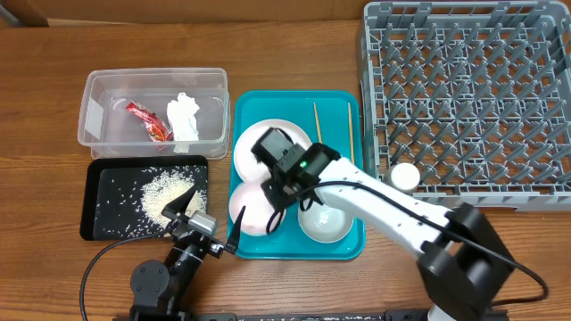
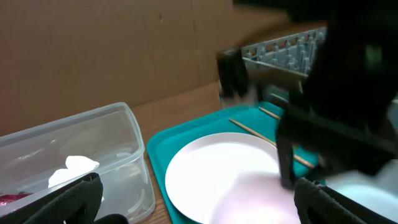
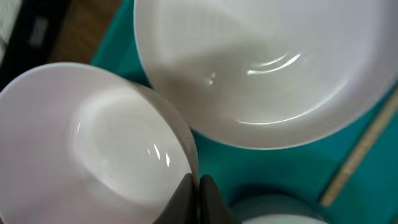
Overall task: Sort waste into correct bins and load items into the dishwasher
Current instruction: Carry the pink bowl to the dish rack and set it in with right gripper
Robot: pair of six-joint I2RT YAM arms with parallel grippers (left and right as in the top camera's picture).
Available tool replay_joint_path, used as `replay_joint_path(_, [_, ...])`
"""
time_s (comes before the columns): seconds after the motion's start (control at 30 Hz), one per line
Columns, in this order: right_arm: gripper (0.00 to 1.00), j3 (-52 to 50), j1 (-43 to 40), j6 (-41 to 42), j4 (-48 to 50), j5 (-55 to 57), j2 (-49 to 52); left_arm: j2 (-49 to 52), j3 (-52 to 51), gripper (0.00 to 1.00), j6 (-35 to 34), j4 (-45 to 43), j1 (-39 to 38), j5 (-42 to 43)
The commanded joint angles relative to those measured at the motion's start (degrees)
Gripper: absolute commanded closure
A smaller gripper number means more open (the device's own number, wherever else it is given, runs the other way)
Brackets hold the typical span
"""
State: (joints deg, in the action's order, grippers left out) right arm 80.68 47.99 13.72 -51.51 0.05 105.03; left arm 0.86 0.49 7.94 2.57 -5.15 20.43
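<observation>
I will next raise my right gripper, swing it outward to the right in the overhead view, then lower and release the pale pink bowl among the dish rack's empty wires.
My right gripper (image 1: 273,212) is shut on the rim of a pale pink bowl (image 1: 249,207) at the front left of the teal tray (image 1: 299,250). In the right wrist view its fingers (image 3: 198,194) pinch that bowl's rim (image 3: 93,149) beside the white plate (image 3: 261,68). The plate (image 1: 268,141), a second bowl (image 1: 324,223) and two chopsticks (image 1: 315,120) also lie on the tray. My left gripper (image 1: 210,221) is open and empty beside the tray's left edge. The clear tub (image 1: 98,111) holds the red packet (image 1: 147,120) and napkin (image 1: 183,116). Rice (image 1: 165,194) lies in the black tray (image 1: 107,214).
The grey dish rack (image 1: 468,94) stands at the right. A tiny white cup (image 1: 403,176) sits in its front left corner. The right arm reaches across the tray from the front right.
</observation>
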Motion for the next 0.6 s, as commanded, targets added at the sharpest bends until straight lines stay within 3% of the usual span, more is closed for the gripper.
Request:
replay_joint_path(0.0, [0.96, 6.38, -0.24, 6.05, -2.56, 12.72, -7.78, -0.57, -0.22, 0.00, 0.83, 0.00, 0.33, 0.55])
replay_joint_path(0.33, [0.96, 8.20, -3.23, 27.36, -17.57, 65.35, -19.06, -0.57, -0.22, 0.00, 0.83, -0.02, 0.33, 0.57])
replay_joint_path(0.57, [0.96, 5.60, -15.58, 32.37, -22.67, 70.23, -18.75, -0.57, -0.22, 0.00, 0.83, -0.02, 0.33, 0.57])
